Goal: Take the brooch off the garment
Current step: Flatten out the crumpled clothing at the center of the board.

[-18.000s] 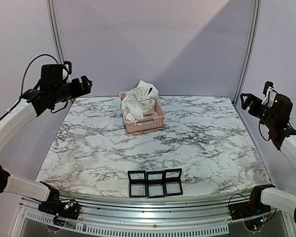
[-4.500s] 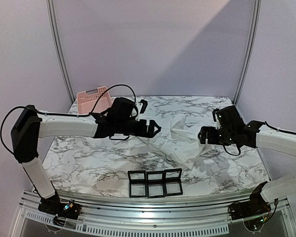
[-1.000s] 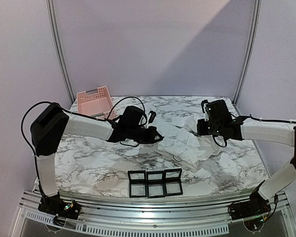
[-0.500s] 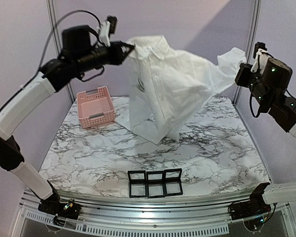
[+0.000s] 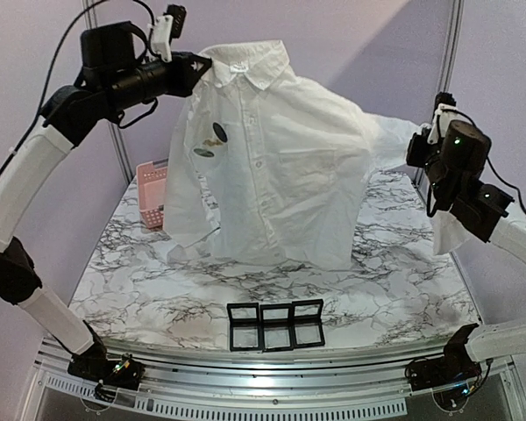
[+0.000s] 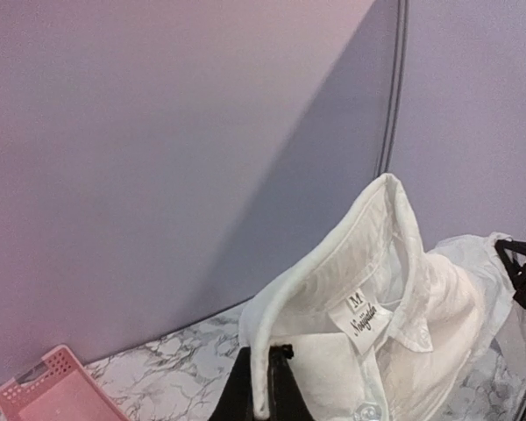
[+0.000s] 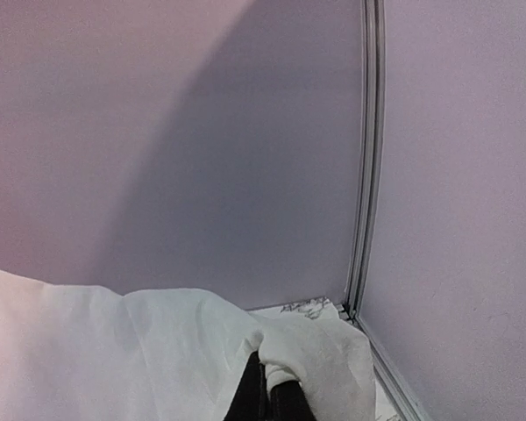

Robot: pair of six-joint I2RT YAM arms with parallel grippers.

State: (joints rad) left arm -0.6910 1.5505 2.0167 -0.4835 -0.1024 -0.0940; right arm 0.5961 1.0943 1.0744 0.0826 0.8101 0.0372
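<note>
The shirt still hangs in the air, so I will lower my left gripper outward to the far part of the marble table next and release the collar there.
The garment (image 5: 280, 175), a large white collared shirt, hangs spread in the air above the table with its buttoned front facing the top camera. My left gripper (image 5: 200, 64) is shut on its collar (image 6: 333, 281) at the upper left; the black fingers (image 6: 285, 390) pinch the collar's edge beside a size label. My right gripper (image 5: 415, 146) is shut on a bunched fold of the shirt (image 7: 316, 360) at the sleeve. The brooch (image 5: 216, 134), a small dark thing, sits on the shirt's chest below the collar, with a second dark mark just under it.
The pink basket (image 5: 151, 195) stands at the back left of the marble table (image 5: 403, 289), half hidden by the hanging shirt; in the left wrist view the basket (image 6: 48, 395) shows at the bottom left. A black three-cell tray (image 5: 275, 324) lies at the near edge.
Both arms lifted the shirt off the table and raised it high. Since half a second ago it has opened out flatter, front now facing the camera, and the right gripper has come lower.
</note>
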